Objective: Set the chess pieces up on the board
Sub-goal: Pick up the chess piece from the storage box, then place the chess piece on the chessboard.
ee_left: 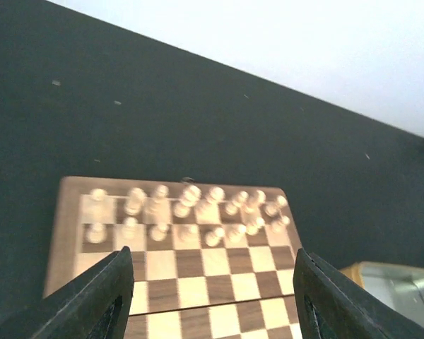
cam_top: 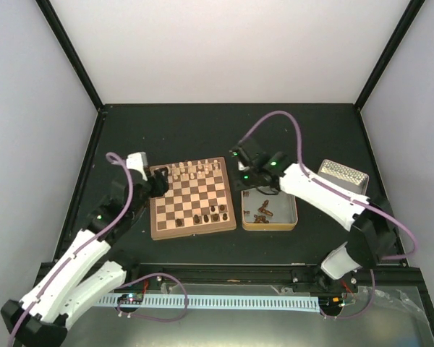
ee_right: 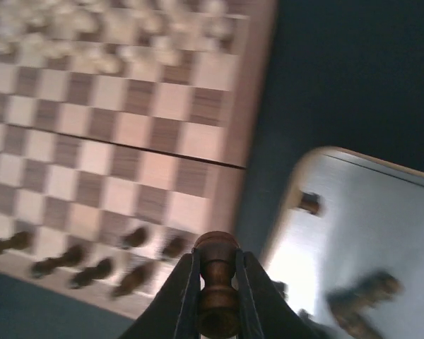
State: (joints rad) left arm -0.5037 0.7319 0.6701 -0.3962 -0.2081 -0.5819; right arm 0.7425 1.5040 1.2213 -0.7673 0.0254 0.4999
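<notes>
The board's near corner square farthest from the tin is empty. My right gripper goes across the board and back next, then down onto that square.
The wooden chessboard lies mid-table, with pale chessmen along its far rows and several dark brown chess pieces on its near rows. My right gripper is shut on a dark brown chess piece and hangs above the gap between the board's right edge and the tin. In the top view the right gripper is just right of the board. My left gripper is open and empty at the board's left edge; its fingers frame the board.
A shiny square metal tin right of the board holds several more dark pieces; it also shows in the right wrist view. Another open box lies at the far right. Black frame posts stand at the table's corners.
</notes>
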